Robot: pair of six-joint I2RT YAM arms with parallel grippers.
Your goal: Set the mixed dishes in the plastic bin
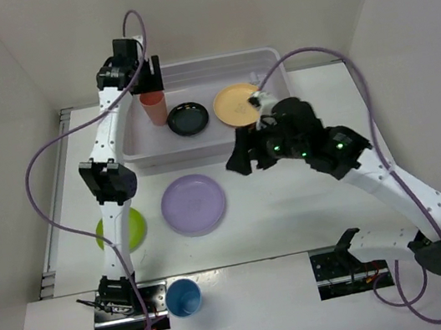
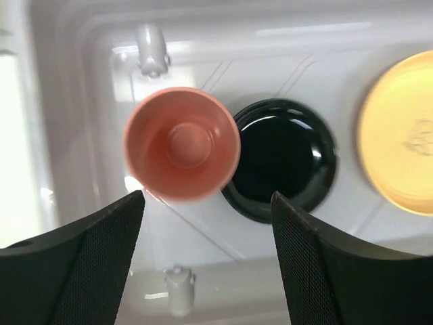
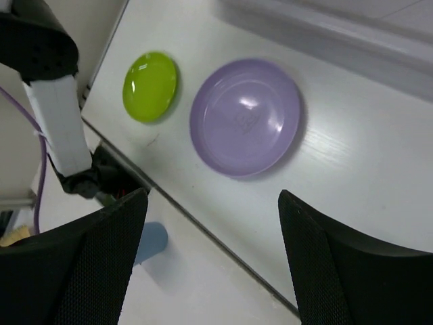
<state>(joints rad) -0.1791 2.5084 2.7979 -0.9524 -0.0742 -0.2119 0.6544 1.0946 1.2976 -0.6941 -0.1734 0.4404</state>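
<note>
The blue cup is standing outside the bin, so the robot's right gripper will next move back over the lavender plate and then down onto the cup's rim (image 1: 183,293) (image 3: 145,245).
The plastic bin (image 1: 212,61) stands at the back of the table. Inside it are a salmon-pink cup (image 1: 154,107), upright, a small black plate (image 1: 187,119) and a pale orange plate (image 1: 237,104). My left gripper (image 1: 153,73) hangs open over the bin's left end, just above the salmon-pink cup (image 2: 181,144), with nothing between its fingers (image 2: 108,237). My right gripper (image 1: 240,157) is open and empty in front of the bin, above the table. A lavender plate (image 3: 245,116), a lime green plate (image 3: 150,86) and a blue cup (image 3: 150,240) sit outside the bin.
The lavender plate (image 1: 193,204) lies mid-table. The green plate (image 1: 134,228) is partly hidden behind the left arm. The blue cup (image 1: 183,297) stands on the near ledge beside the left arm's base. White walls close in both sides and the back.
</note>
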